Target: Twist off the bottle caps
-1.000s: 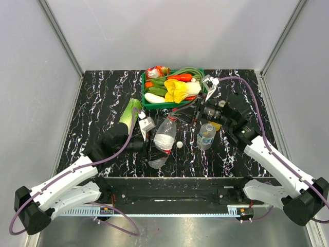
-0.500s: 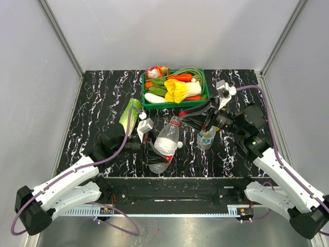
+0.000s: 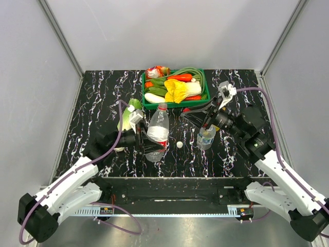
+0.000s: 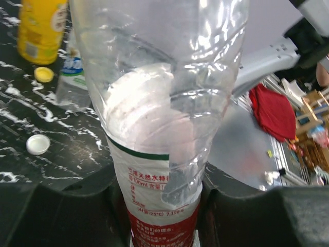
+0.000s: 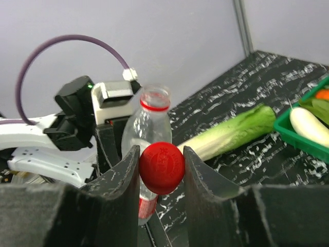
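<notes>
The red cap [image 5: 162, 167] comes down next over bare tabletop outward of the white cap; my right gripper tips down to release it, since it's off the neck.
My left gripper [image 3: 148, 149] is shut on the lower body of a clear plastic bottle [image 3: 157, 129] with a red and white label [image 4: 164, 200] and holds it nearly upright. The bottle's neck [image 5: 154, 99] is open, with a red ring. My right gripper [image 3: 186, 113] is shut on the red cap [image 5: 162, 167], held in the air to the right of the neck and apart from it. A white cap [image 3: 179, 145] lies loose on the table, also in the left wrist view [image 4: 38, 144]. A yellow cap [image 4: 43, 74] lies by a yellow bottle [image 4: 40, 25].
A small capless bottle with a blue label [image 3: 206, 136] stands under my right arm. A green basket [image 3: 143, 92] of vegetables sits at the back. A long green cabbage [image 3: 127, 117] lies left of the held bottle, but right of it in the right wrist view [image 5: 231, 131].
The bottle swung from a tilt to nearly upright and moved left, away from my right gripper. The red cap came off the neck and stayed in my right gripper.
</notes>
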You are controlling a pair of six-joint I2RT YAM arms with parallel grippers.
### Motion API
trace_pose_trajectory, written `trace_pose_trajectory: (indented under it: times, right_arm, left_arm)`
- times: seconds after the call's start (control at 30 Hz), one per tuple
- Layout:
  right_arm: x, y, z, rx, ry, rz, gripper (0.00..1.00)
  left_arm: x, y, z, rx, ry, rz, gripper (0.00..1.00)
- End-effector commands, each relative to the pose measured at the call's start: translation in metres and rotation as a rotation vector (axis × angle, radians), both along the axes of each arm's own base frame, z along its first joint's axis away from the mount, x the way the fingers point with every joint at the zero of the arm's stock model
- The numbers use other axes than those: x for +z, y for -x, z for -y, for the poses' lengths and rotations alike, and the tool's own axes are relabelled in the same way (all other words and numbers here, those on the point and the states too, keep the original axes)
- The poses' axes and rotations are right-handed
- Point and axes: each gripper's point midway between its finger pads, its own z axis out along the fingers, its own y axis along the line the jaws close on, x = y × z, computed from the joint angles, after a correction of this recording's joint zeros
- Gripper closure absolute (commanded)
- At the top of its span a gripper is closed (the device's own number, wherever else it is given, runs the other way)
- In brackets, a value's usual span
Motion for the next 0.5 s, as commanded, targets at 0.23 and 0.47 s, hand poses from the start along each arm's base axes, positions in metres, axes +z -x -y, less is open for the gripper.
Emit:
trace_pose_trajectory:
  times: [0.23,0.47]
  right_arm:
    - [-0.067,-0.055,-0.014,-0.119,0.163,-0.2,1.0]
    - [-0.139,-0.101,-0.034,-0.161,0.368,-0.354,1.0]
  left_arm:
    - [0.004,-0.059,-0.049,0.321,0.072,-0.099,0.94]
    - [0.009,-0.063,-0.07,0.379,0.079,-0.096,0.92]
